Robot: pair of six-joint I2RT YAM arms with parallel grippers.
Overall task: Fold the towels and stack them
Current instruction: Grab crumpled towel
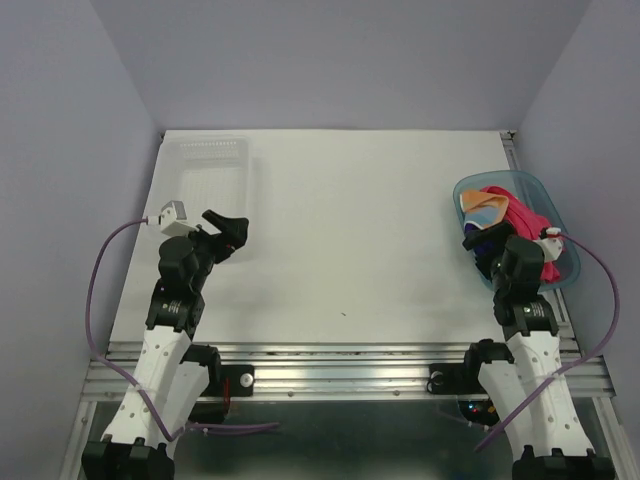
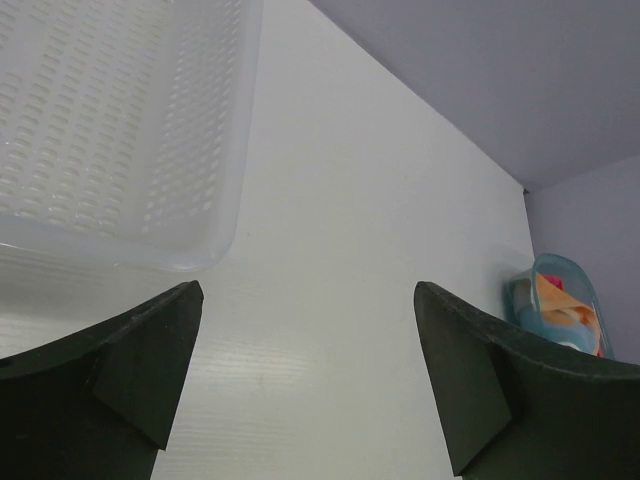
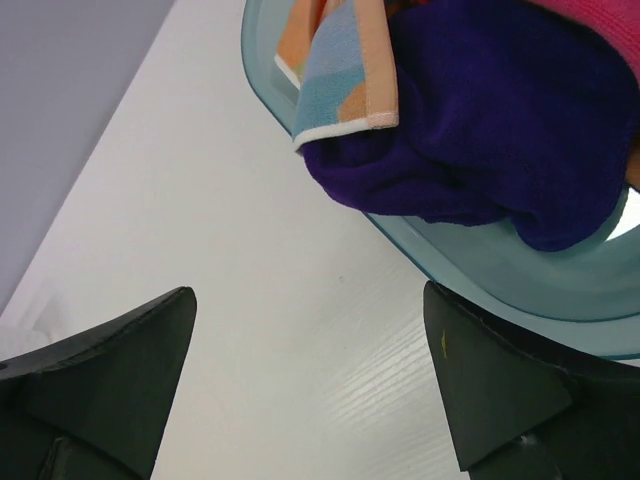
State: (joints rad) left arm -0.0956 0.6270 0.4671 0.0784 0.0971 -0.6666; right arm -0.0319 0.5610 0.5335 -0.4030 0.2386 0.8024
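Observation:
My right gripper will next move outward and down to close on the orange towel's blue-patterned fold (image 3: pixel 354 62), which lies uncovered on top of the dark purple towel (image 3: pixel 480 130).
The three towels lie bunched in a teal tub (image 1: pixel 548 200) at the table's right edge. The orange towel (image 1: pixel 482 208) is on top at the left, and the pink-red towel (image 1: pixel 527 214) fills the middle. In the right wrist view the dark purple towel (image 3: pixel 480 130) bulges over the tub rim (image 3: pixel 480 270) beneath the orange towel (image 3: pixel 340 70); a strip of the pink-red towel (image 3: pixel 600 15) shows at the top. My right gripper (image 1: pixel 478 248) (image 3: pixel 309 290) stands open just beside the tub's near-left rim, holding nothing. My left gripper (image 1: pixel 232 238) (image 2: pixel 308 290) is open over bare table.
A clear plastic basket (image 1: pixel 212 180) (image 2: pixel 120 130) sits at the back left, just beyond my left gripper. The white table (image 1: pixel 350 230) is enclosed by lilac walls on three sides. From the left wrist the tub (image 2: pixel 560 300) shows far off at the right.

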